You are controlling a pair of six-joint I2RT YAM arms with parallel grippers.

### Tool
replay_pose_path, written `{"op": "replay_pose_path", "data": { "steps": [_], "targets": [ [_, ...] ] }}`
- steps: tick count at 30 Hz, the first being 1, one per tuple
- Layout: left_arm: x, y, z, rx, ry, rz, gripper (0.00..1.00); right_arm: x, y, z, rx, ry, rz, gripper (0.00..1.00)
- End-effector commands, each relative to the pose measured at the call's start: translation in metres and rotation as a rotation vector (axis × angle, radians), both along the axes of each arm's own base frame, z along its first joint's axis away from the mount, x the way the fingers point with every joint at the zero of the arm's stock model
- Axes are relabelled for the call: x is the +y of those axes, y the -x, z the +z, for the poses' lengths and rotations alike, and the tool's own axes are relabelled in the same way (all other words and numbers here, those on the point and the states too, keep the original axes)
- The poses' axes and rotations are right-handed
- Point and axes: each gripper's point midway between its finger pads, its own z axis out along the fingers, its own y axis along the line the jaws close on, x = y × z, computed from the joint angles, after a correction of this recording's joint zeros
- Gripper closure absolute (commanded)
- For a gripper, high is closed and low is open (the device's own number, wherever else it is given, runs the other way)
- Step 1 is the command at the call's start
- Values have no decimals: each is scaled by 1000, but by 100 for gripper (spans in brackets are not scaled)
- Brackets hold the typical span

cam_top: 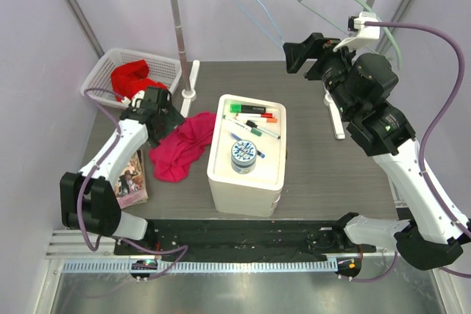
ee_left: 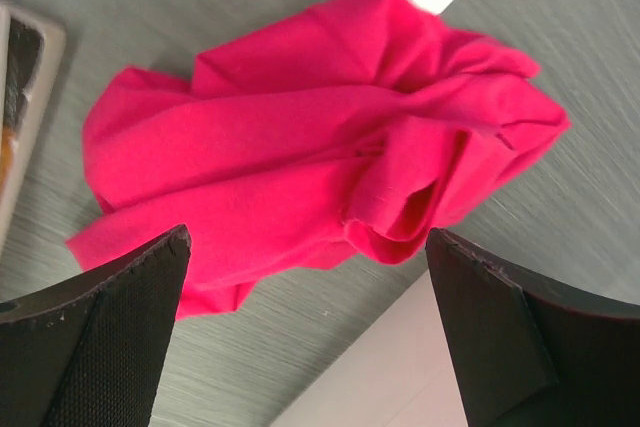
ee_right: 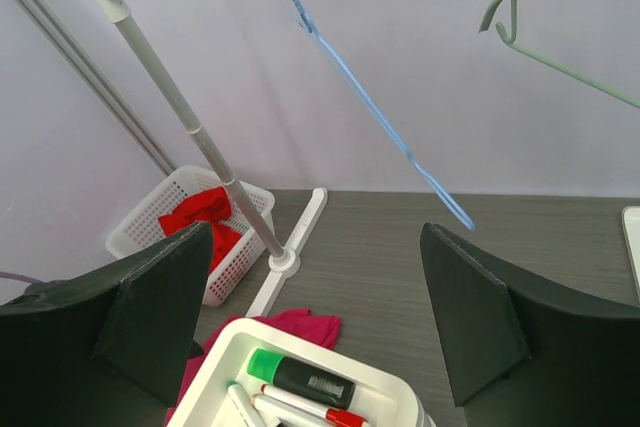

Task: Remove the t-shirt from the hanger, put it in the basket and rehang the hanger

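Note:
My left gripper moves down with its fingers open onto the crumpled middle of the pink t-shirt next, because the cloth bunches into raised folds there.
The pink t-shirt [cam_top: 180, 146] lies crumpled on the table, off any hanger, between my left arm and the white bin. My left gripper [cam_top: 169, 118] hovers just over its near edge, open, with nothing between the fingers. In the left wrist view the t-shirt [ee_left: 320, 137] fills the middle, beyond the open left gripper [ee_left: 308, 247]. A bare blue hanger [cam_top: 246, 1] and a bare green hanger [cam_top: 331, 1] hang on the rail. My right gripper [cam_top: 300, 53] is raised near them, open and empty. The right wrist view shows the blue hanger [ee_right: 370, 117] above the right gripper [ee_right: 315, 237].
A white bin [cam_top: 243, 196] with markers and a round tin stands mid-table. A white basket [cam_top: 94, 73] holding a red cloth [cam_top: 136, 79] sits at the back left. The rack's pole [cam_top: 179, 34] stands behind the t-shirt. A book [cam_top: 132, 178] lies by my left arm.

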Motion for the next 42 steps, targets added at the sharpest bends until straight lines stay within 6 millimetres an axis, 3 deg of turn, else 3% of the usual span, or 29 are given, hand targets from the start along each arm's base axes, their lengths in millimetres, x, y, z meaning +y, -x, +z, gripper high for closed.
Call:
{"op": "replay_pose_path", "data": {
  "steps": [1, 10, 19, 22, 23, 25, 27, 29, 30, 32, 39, 42],
  "targets": [
    [-12, -11, -11, -25, 161, 182, 0, -2, 5, 15, -44, -39, 5, 11],
    [-31, -22, -73, 158, 274, 313, 0, -9, 11, 12, -42, -32, -10, 11],
    [-30, 2, -132, 278, 326, 532, 1, -17, 18, 20, -60, -28, -26, 11],
    [-22, 9, -137, 262, 300, 563, 10, -19, 19, 20, -62, -25, -31, 11],
    [-22, 2, -129, 211, 316, 557, 15, -20, 20, 20, -64, -24, -35, 11],
    [-17, 7, -128, 182, 309, 558, 38, -22, 20, 19, -63, -21, -41, 11],
    [-15, -6, -107, 68, 332, 531, 61, -23, 20, 19, -64, -19, -46, 11],
    [-9, -12, -92, -26, 325, 501, 73, -23, 20, 17, -62, -17, -48, 11],
    [-7, -16, -71, -92, 339, 483, 84, -24, 20, 17, -63, -19, -49, 11],
    [0, -15, -51, -145, 301, 459, 98, -24, 20, 16, -60, -17, -51, 11],
    [24, -14, 46, -445, 256, 418, 100, -23, 20, 16, -70, -33, -45, 11],
    [31, -19, 99, -596, 227, 375, 100, -21, 20, 15, -69, -37, -38, 11]
  ]
}}
